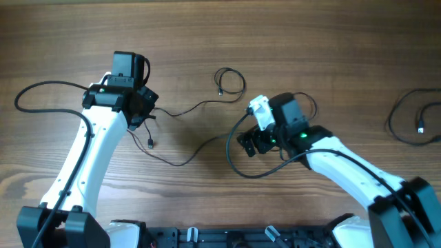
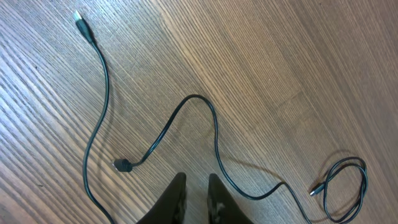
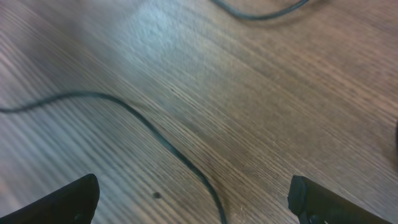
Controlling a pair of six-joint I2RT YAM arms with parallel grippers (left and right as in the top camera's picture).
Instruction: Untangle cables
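Observation:
My right gripper has its fingers wide open and the second cable on the wood still lies below them, so it will lower to that cable next and close there.
Several thin black cables lie spread on the wooden table. One cable point(image 2: 215, 127) runs from a small plug point(image 2: 122, 165) round to a little loop point(image 2: 364, 186). Beside it another cable point(image 2: 106, 93) ends in a silver-tipped plug point(image 2: 79, 17). My left gripper point(image 2: 196, 177) hovers over bare wood between them, its fingers a narrow gap apart and holding nothing; from overhead it point(image 1: 145, 117) sits beside the cable leading to the loop point(image 1: 231, 81). My right gripper point(image 3: 193, 193) stands wide open just above a cable point(image 3: 155, 134) that passes between its fingers; overhead it point(image 1: 247, 143) is inside a cable curve point(image 1: 234, 162).
A separate black cable point(image 1: 406, 117) curls at the far right edge of the table. Thicker arm wires trail at the left point(image 1: 41, 86). The arm bases stand along the front edge point(image 1: 207, 238).

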